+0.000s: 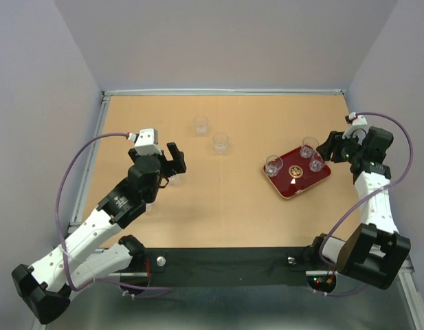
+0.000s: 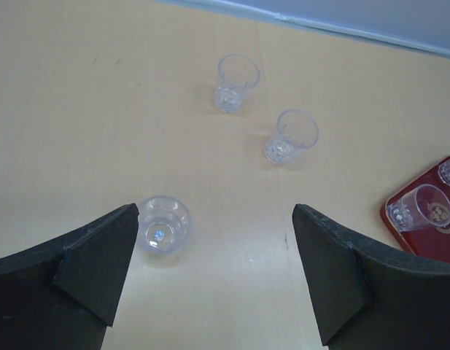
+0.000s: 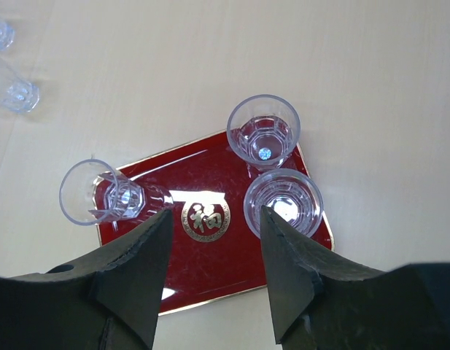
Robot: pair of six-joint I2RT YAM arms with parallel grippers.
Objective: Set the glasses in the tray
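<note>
My left gripper turns back and down onto the rim of a glass (image 1: pixel 149 206) still off the tray next. That glass stands below it, back beside its forearm.
The dark red tray (image 1: pixel 294 187) lies at the right of the table with three clear glasses on it: one at its left (image 1: pixel 273 165) and two at its right (image 1: pixel 308 146) (image 1: pixel 317 162). My right gripper (image 1: pixel 333 148) hovers open and empty above the tray (image 3: pixel 210 270), its jaws spread over the gold emblem (image 3: pixel 206 222). Two glasses (image 1: pixel 201 124) (image 1: pixel 220 142) stand on the bare table at the back. My left gripper (image 2: pixel 216 211) is open and empty. Another glass (image 2: pixel 163 224) stands just beside its left fingertip (image 2: pixel 126 222).
Grey walls close in the table at the back and both sides. A metal rail (image 1: pixel 225 91) runs along the back edge. The tray's corner (image 2: pixel 429 240) shows at the right of the left wrist view.
</note>
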